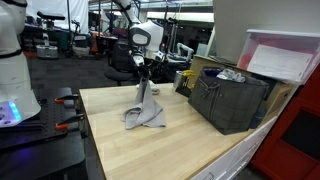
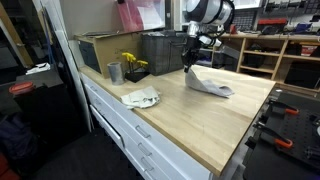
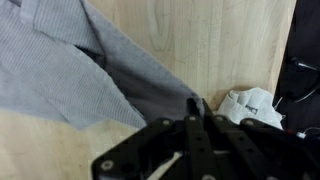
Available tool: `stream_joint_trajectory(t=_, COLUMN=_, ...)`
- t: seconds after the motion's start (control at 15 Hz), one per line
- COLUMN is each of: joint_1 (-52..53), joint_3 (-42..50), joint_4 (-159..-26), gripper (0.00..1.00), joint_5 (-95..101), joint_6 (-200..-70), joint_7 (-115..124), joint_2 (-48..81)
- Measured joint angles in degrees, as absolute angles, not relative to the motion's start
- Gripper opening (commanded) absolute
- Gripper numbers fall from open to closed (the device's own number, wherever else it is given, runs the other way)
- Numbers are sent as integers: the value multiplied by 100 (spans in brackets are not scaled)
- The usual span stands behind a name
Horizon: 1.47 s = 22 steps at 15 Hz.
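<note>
My gripper should next carry the top edge of the grey cloth (image 1: pixel 145 112) away from the crate, then open.
A grey cloth (image 1: pixel 145 112) hangs from my gripper (image 1: pixel 145 78), one corner lifted and the rest draped on the wooden table (image 1: pixel 190 145). In an exterior view the gripper (image 2: pixel 190 64) is shut on the cloth's top edge (image 2: pixel 208 84). In the wrist view the jaws (image 3: pixel 198 105) are pinched shut on the grey cloth (image 3: pixel 80 70), which spreads out to the upper left over the wood.
A crumpled white cloth (image 2: pixel 141 97) lies near the table's front edge and shows in the wrist view (image 3: pixel 250 105). A dark crate (image 1: pixel 232 98) stands at the table's side. A metal cup (image 2: pixel 114 72) and a pot of yellow flowers (image 2: pixel 133 65) stand beside a bin (image 2: pixel 100 48).
</note>
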<state>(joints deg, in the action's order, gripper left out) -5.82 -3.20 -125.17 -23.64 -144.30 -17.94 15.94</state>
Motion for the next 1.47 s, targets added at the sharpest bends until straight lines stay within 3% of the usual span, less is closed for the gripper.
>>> stream_joint_trajectory(t=0.6, joint_1=-135, joint_3=-460, joint_4=-12475, gripper=1, joint_5=-1422, joint_6=-14340, joint_7=-1507, joint_2=1495)
stream_joint_trajectory(t=0.67, joint_1=-96, joint_3=-571, joint_4=-12464, gripper=30, joint_5=-1476, joint_6=-14226, joint_7=-1546, joint_2=1511)
stream_joint_trajectory(t=0.73, joint_1=-96, joint_3=-723, joint_4=-12423, gripper=31, joint_5=-1664, joint_6=-14010, joint_7=-1687, joint_2=1534)
stream_joint_trajectory(t=1.07, joint_1=-104, joint_3=-986, joint_4=-12111, gripper=67, joint_5=-2176, joint_6=-12918, joint_7=-2123, joint_2=1639)
stream_joint_trajectory(t=1.33, joint_1=-187, joint_3=-730, joint_4=-12053, gripper=97, joint_5=-2176, joint_6=-12902, joint_7=-2066, joint_2=1724)
stream_joint_trajectory(t=1.47, joint_1=-266, joint_3=-502, joint_4=-12056, gripper=100, joint_5=-2172, joint_6=-13151, joint_7=-1955, joint_2=1828)
